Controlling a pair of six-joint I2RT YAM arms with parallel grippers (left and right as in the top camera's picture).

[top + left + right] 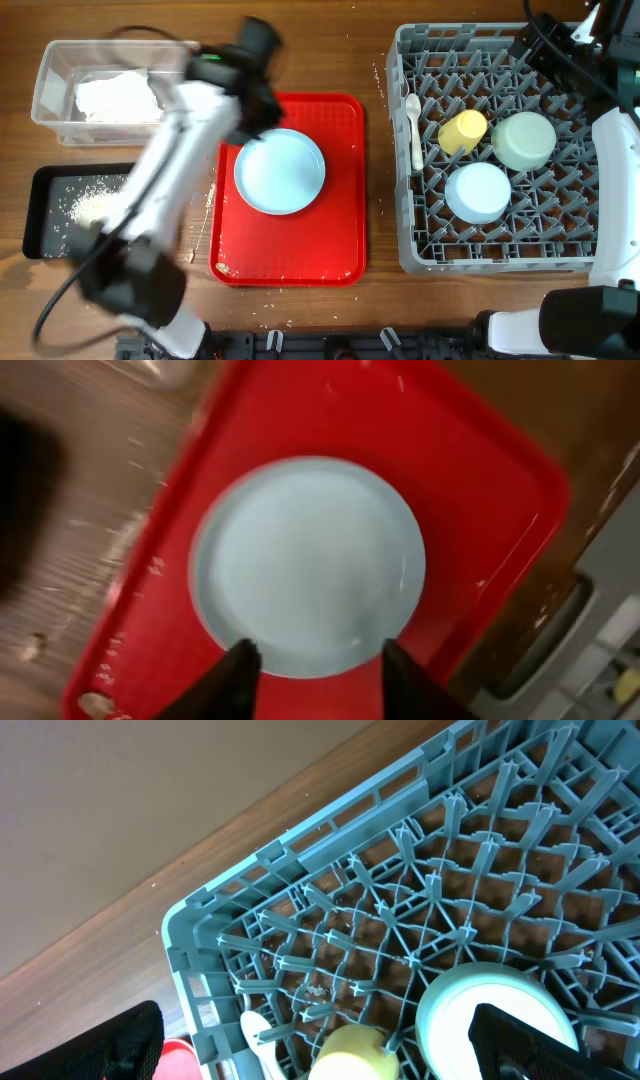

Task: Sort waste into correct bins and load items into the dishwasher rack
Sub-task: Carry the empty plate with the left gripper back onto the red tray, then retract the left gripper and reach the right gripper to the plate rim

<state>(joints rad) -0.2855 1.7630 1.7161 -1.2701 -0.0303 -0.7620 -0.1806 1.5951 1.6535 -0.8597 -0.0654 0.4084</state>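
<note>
My right gripper swings off the rack toward the red tray next, down onto the plate's rack-side rim [321, 172].
A light blue plate [280, 170] lies on the red tray [340, 240]. My left gripper [262, 115] is open and empty just above the plate's far edge. In the left wrist view its fingers [320, 655] frame the rim of the plate [305, 560]. The grey dishwasher rack [480, 262] holds a yellow cup [463, 131], a pale green bowl [524, 140], a light blue bowl [478, 192] and a white spoon [414, 130]. My right gripper [545, 45] is open and empty over the rack's far side, above the cup [350, 1055] and green bowl [480, 1010]. No fork shows.
A clear tub [50, 85] at the back left holds white napkins [118, 97]. A black tray [40, 215] at the left holds pale crumbs. Small crumbs lie on the wood between the trays. The left arm is blurred with motion.
</note>
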